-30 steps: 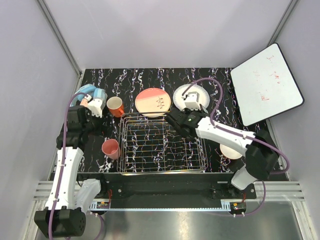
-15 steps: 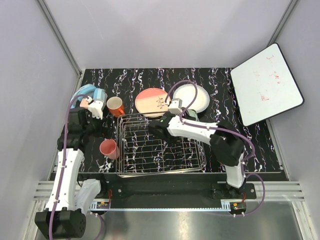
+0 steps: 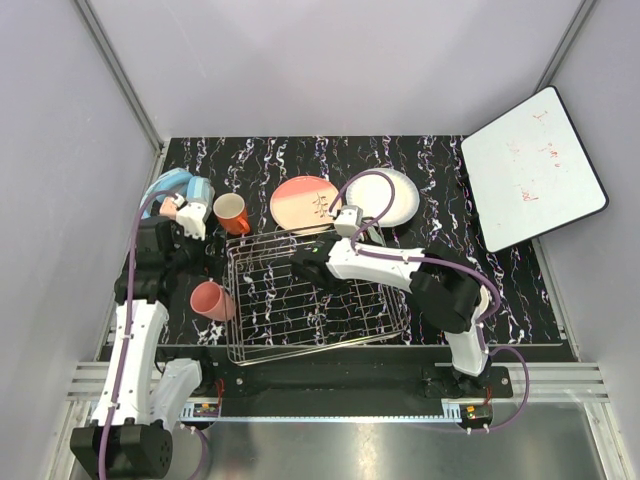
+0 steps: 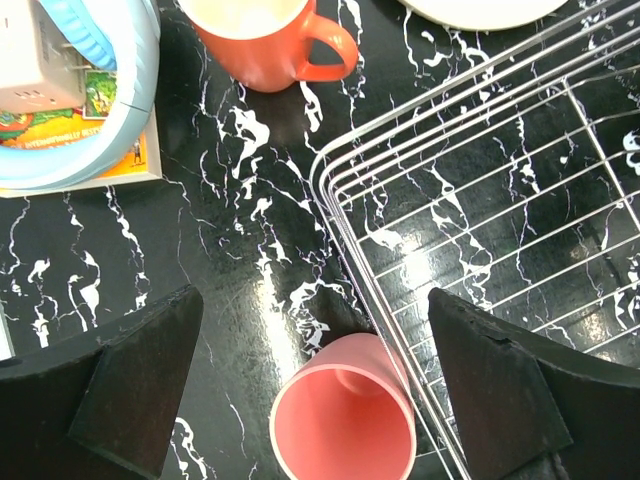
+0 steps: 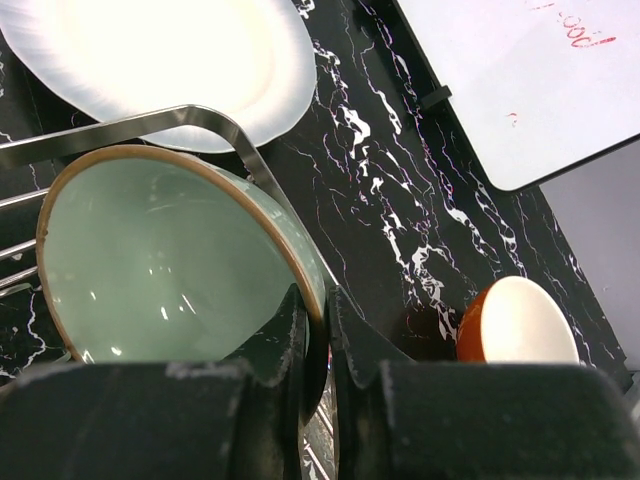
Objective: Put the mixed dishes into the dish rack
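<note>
The robot's right gripper should move the pale green bowl toward the white-and-orange bowl, against the rack's end there, and open, since the pale green bowl already tilts within the rack's corner.
My right gripper is shut on the rim of the pale green bowl and holds it tilted over a corner of the chrome dish rack. The rack sits skewed mid-table. My left gripper is open above the pink cup, which leans against the rack's left edge. The cup also shows in the top view. The orange-red mug, salmon-pink plate and white plate stand behind the rack. The white-and-orange bowl lies right of the rack, hidden under my right arm in the top view.
A light blue tub on a printed card sits at the far left, next to the mug. A white board with red scribbles leans at the far right. Grey walls close in both sides.
My right arm swung left over the rack with the bowl. The rack slid and turned to the left, pushing the pink cup left and tipping it.
</note>
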You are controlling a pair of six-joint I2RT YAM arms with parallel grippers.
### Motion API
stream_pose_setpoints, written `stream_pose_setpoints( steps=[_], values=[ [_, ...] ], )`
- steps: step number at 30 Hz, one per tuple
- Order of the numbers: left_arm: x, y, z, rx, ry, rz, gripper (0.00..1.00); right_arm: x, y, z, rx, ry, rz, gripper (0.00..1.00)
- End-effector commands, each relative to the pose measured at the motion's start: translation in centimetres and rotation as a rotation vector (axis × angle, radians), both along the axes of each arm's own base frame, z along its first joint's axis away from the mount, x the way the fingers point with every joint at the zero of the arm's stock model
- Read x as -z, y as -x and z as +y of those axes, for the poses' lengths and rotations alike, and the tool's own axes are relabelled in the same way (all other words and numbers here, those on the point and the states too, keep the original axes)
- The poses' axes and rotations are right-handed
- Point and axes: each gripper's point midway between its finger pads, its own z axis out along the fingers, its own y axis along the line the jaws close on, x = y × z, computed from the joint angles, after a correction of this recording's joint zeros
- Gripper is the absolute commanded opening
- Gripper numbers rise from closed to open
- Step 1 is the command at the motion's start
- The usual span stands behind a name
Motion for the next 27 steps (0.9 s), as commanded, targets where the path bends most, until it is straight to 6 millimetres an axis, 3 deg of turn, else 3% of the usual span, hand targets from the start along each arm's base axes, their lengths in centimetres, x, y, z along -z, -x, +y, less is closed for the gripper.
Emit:
stream_pose_setpoints(
  steps=[1,5,9,13,17,22,25,26,27],
  values=[
    [-0.3,-0.9,-0.1,0.024,-0.003,-0.035,0.99,-4.4,1.8,-3.6,-0.001,0.161,0.05,0.0],
    [-0.1,-1.3,-0.4,0.049,-0.002,-0.027,0.99,-3.0,2.1,-4.8,0.034,0.18,0.096,0.0],
    [0.1,-2.0,-0.6,0.062,-0.007,-0.011,0.99,-2.1,2.5,-7.9,0.105,0.191,0.12,0.0],
    [0.4,-2.4,-1.1,0.078,0.003,0.003,0.99,-2.9,3.1,-10.8,0.165,0.158,0.114,0.0],
    [0.9,-2.7,-1.6,0.086,0.014,0.022,0.99,-3.5,3.4,-11.0,0.164,0.146,0.117,0.0],
    [1.0,-2.6,-2.1,0.089,0.028,0.029,0.99,-2.4,3.7,-10.2,0.165,0.153,0.16,0.01],
    [1.0,-2.5,-2.0,0.089,0.02,0.021,0.99,-1.8,4.2,-9.4,0.151,0.153,0.185,0.25],
    [1.0,-2.5,-1.8,0.085,0.016,0.024,0.99,-1.6,4.4,-9.2,0.146,0.15,0.188,0.42],
    [0.9,-2.6,-1.8,0.085,0.012,0.019,0.99,-1.5,4.5,-9.1,0.147,0.146,0.195,0.44]
  ],
)
